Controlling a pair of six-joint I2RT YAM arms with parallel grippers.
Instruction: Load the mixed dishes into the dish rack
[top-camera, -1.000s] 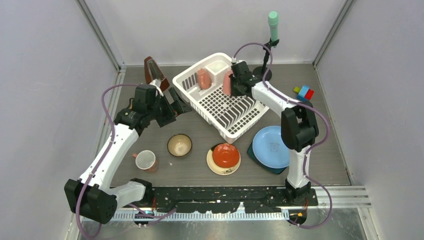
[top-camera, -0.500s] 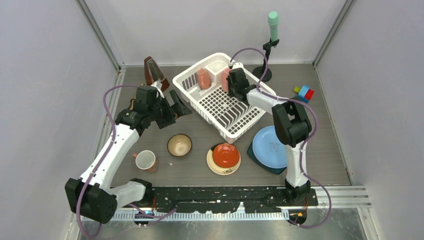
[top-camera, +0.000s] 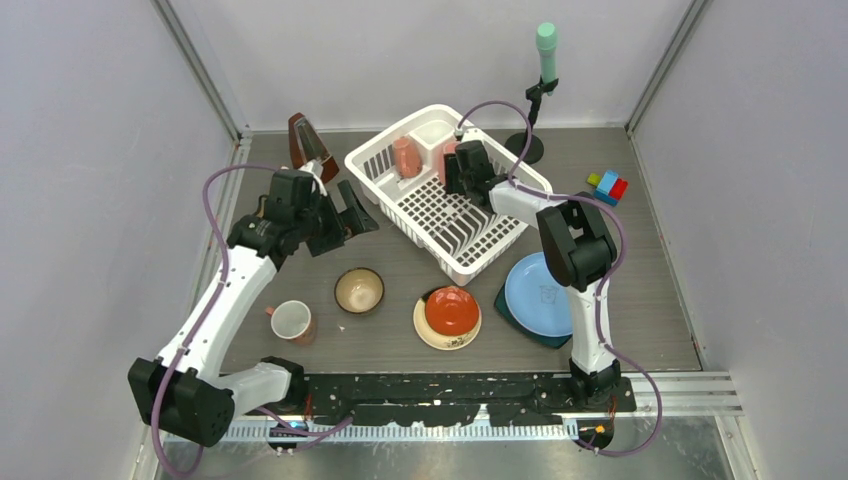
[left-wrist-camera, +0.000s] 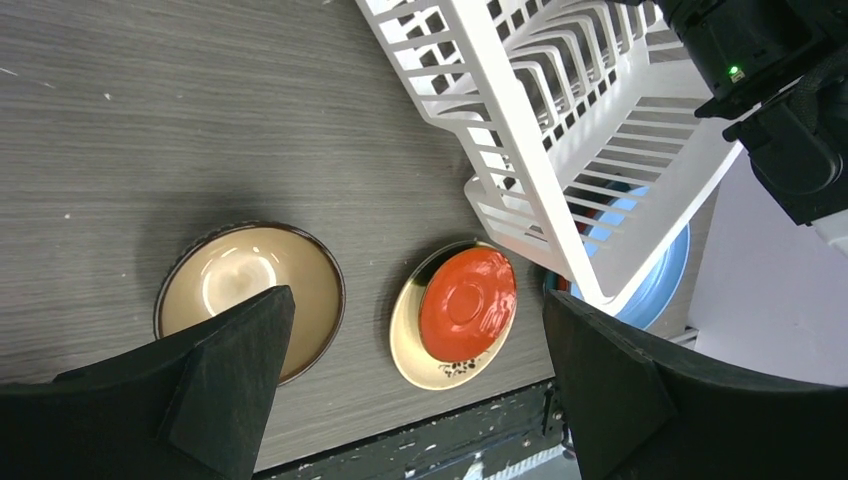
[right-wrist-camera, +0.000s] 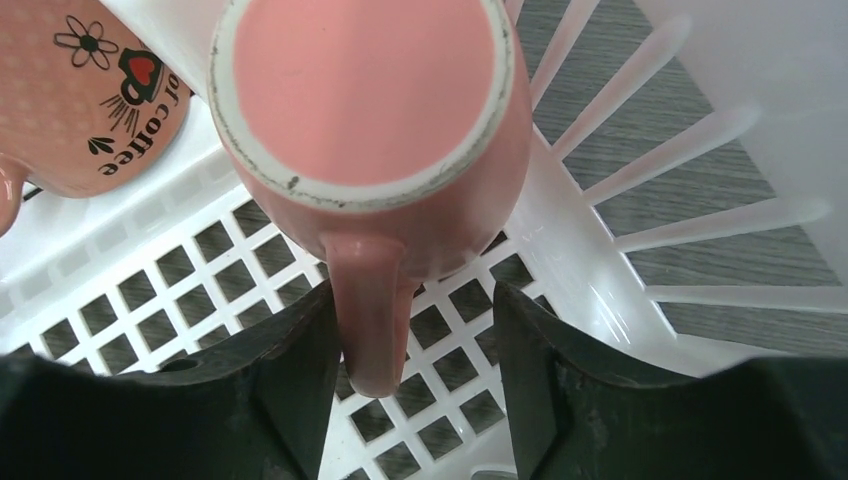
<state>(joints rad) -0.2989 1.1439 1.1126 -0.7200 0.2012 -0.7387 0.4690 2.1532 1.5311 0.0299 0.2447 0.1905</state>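
My left gripper needs to move back and down onto the bowl's rim by the third mug (top-camera: 337, 293) (left-wrist-camera: 161, 303), since the brown bowl, still unracked, stands below it, nearer my base.
Inside the dish rack (top-camera: 375, 165), my right gripper (top-camera: 455, 172) hovers over an upside-down pink mug (right-wrist-camera: 365, 90). The mug's handle (right-wrist-camera: 370, 320) lies between the open jaws, touching the left finger (right-wrist-camera: 290, 380) and apart from the right one. A second pink mug (top-camera: 406, 158) stands beside it. My left gripper (top-camera: 350, 205) is open and empty, left of the rack. On the table are a third pink mug (top-camera: 292, 322), the brown bowl (top-camera: 359, 290), the red saucer (top-camera: 451, 309) on the cream saucer (top-camera: 425, 326), and the light blue plate (top-camera: 540, 295) on the dark teal plate (top-camera: 508, 312).
A brown metronome (top-camera: 305, 140) stands behind the left gripper. Coloured blocks (top-camera: 608, 185) lie at the right. A green-topped stand (top-camera: 545, 45) rises behind the rack. Upright dividers fill the rack's near half (left-wrist-camera: 520, 190).
The right gripper moved left, deeper into the rack, with the mug, and its jaws opened off the handle. The left arm barely moved.
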